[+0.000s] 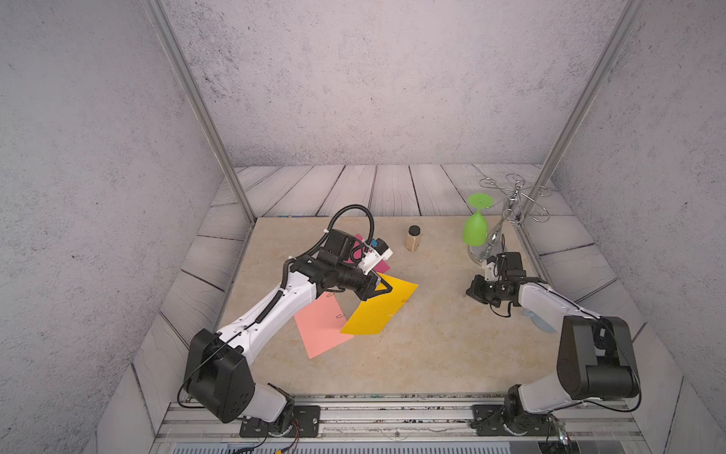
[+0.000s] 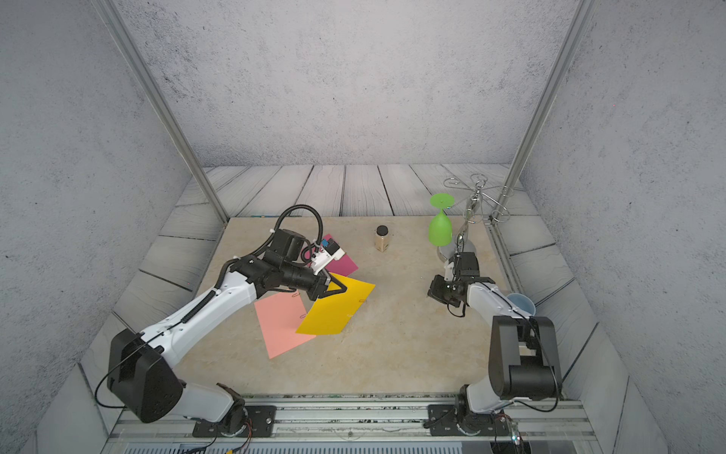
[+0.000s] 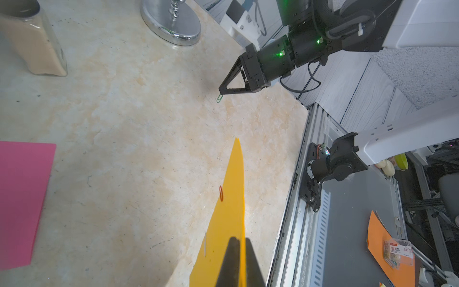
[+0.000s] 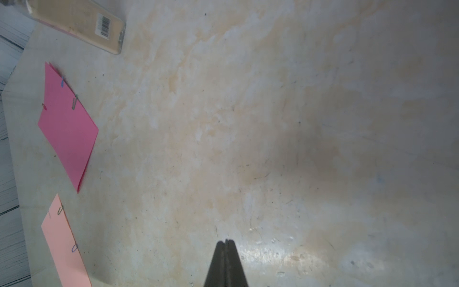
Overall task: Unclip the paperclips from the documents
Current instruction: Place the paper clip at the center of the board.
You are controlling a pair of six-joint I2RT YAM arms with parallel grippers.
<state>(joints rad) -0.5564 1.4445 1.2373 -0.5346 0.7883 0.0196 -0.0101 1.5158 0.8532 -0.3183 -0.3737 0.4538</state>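
Observation:
Next, the right gripper moves down and lets go of the green paperclip (image 3: pixel 219 99) on the bare tabletop just below its fingers, since that spot is clear of documents.
My left gripper (image 3: pixel 242 242) is shut on an edge of the yellow document (image 1: pixel 377 310), holding that side up off the table. An orange paperclip (image 3: pixel 221 193) and a silver one (image 3: pixel 205 244) sit on its edge. My right gripper (image 3: pixel 221 92) is shut on a green paperclip (image 3: pixel 219 99), hovering low over bare table to the right of the sheets. The salmon document (image 1: pixel 320 330) lies flat, partly under the yellow one, with two paperclips (image 4: pixel 60 210) on one edge. The magenta document (image 4: pixel 69 129) lies beyond, carrying blue (image 4: pixel 62 82), greenish (image 4: pixel 74 102) and red (image 4: pixel 44 106) clips.
A jar of beige powder (image 1: pixel 413 238) stands behind the sheets. A green glass (image 1: pixel 475 230) hangs upside down on a chrome rack (image 1: pixel 510 204) at the back right, close behind my right wrist. A pale blue cup (image 2: pixel 520 302) sits beside the right arm.

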